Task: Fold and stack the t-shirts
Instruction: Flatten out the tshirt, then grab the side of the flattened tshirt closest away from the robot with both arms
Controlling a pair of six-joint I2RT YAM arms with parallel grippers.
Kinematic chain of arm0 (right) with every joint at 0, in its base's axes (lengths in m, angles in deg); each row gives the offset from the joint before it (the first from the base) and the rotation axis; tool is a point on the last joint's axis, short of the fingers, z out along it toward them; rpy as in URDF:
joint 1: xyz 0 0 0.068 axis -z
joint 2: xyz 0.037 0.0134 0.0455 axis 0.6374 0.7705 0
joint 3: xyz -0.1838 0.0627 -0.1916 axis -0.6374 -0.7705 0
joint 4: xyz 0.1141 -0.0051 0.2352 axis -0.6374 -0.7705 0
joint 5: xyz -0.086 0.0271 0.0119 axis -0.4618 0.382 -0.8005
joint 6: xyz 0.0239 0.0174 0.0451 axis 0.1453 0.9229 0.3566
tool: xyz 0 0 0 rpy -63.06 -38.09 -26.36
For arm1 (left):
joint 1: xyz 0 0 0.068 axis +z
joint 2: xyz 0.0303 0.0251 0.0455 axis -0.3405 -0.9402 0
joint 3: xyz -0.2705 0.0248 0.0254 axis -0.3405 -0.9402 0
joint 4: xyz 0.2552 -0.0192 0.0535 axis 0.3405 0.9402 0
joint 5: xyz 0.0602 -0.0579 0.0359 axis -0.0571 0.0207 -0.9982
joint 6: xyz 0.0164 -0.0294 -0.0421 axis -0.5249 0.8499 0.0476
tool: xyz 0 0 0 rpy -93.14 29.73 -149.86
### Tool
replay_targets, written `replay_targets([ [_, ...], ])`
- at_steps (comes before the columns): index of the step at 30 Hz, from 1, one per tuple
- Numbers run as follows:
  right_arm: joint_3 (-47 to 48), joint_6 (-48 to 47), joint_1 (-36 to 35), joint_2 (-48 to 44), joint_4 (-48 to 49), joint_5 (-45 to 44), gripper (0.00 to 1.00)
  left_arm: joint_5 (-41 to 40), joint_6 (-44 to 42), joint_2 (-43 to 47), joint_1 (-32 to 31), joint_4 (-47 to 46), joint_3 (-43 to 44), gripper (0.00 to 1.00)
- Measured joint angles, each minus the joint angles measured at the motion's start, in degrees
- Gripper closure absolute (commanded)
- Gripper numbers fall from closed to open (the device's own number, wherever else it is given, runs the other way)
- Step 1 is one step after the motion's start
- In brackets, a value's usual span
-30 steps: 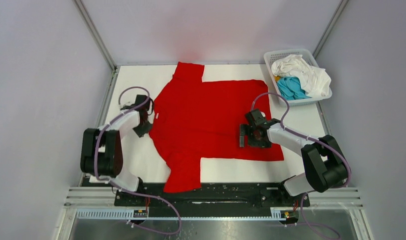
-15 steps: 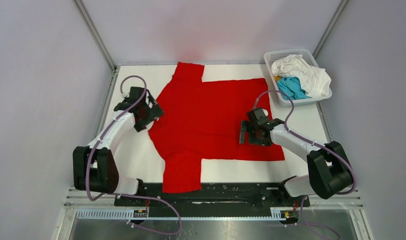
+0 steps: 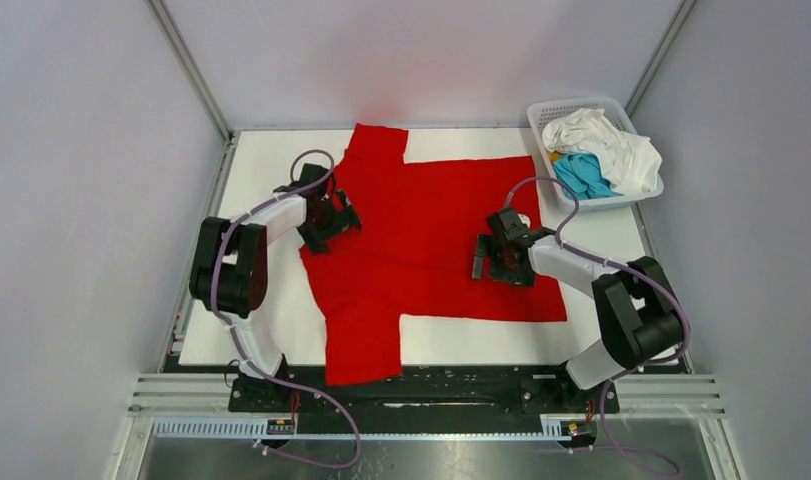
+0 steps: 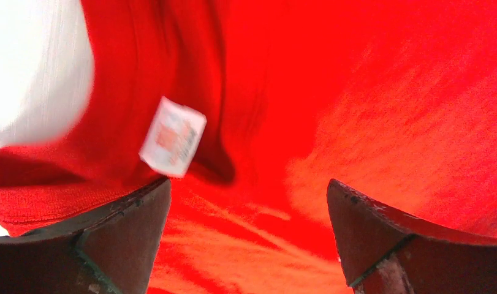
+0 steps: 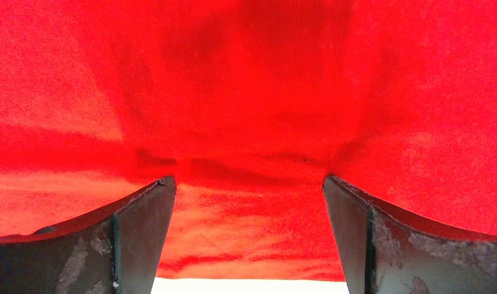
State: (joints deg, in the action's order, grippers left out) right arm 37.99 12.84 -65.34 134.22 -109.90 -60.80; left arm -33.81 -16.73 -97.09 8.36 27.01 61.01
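My left gripper will next move from the collar back toward my base to the front sleeve's collar-side corner [image 3: 331, 378] and close there, because that sleeve sticks out unfolded.
A large red t-shirt [image 3: 421, 220] lies spread flat on the white table [image 3: 256, 160], collar to the left and sleeves to the back and front. My left gripper [image 3: 333, 225] hovers open over the collar area. In the left wrist view the red t-shirt [image 4: 368, 92] fills the frame, its white neck label [image 4: 172, 136] sits just beyond my left gripper [image 4: 249, 182], and nothing is between the fingers. My right gripper [image 3: 493, 262] is open low over the shirt's right part. The right wrist view shows my right gripper [image 5: 249, 179] wide over wrinkled red cloth [image 5: 252, 92].
A white lattice basket [image 3: 541, 112] at the back right corner holds a crumpled white shirt [image 3: 606, 140] and a teal-blue one [image 3: 581, 175]. Grey walls enclose the table on three sides. A bare strip of table [image 5: 252, 286] shows at the shirt's edge.
The left gripper opened and swung from the table left of the shirt to the right and back, over the collar. The right gripper crept slightly back and left, staying open.
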Motion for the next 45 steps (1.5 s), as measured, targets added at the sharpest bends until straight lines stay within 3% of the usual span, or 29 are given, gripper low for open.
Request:
replay_targets([
  [11,8.2,-0.2,4.2,7.9,1.4,2.2,0.01,2.4,0.3,-15.9,3.3,2.7,22.0,0.01],
  [17,9.6,-0.7,4.6,6.9,0.2,2.1,0.01,3.4,-0.8,-14.9,4.7,4.0,22.9,0.01],
  [22,5.3,0.1,5.0,-5.9,-0.7,0.3,0.00,0.7,-1.7,1.7,2.4,4.2,9.6,0.01],
  [28,-5.3,3.4,9.6,-23.1,-1.5,-4.4,0.00,-4.3,0.9,26.8,-6.9,6.3,-8.8,0.01],
  [33,-13.9,6.0,13.9,-30.8,-4.6,-8.5,0.00,-7.9,6.7,39.6,-14.8,14.8,-23.6,0.03],
  [36,-15.4,6.5,14.2,-32.2,-4.9,-9.4,0.01,-8.8,11.1,46.3,-18.4,19.1,-30.7,0.09],
  [39,-15.6,6.9,14.3,-32.1,-4.8,-9.6,0.01,-8.9,14.0,49.8,-19.7,20.8,-34.8,0.22],
  [45,-15.7,7.0,14.4,-30.8,-4.5,-9.5,0.01,-8.3,17.4,50.3,-21.6,19.5,-39.3,0.40],
])
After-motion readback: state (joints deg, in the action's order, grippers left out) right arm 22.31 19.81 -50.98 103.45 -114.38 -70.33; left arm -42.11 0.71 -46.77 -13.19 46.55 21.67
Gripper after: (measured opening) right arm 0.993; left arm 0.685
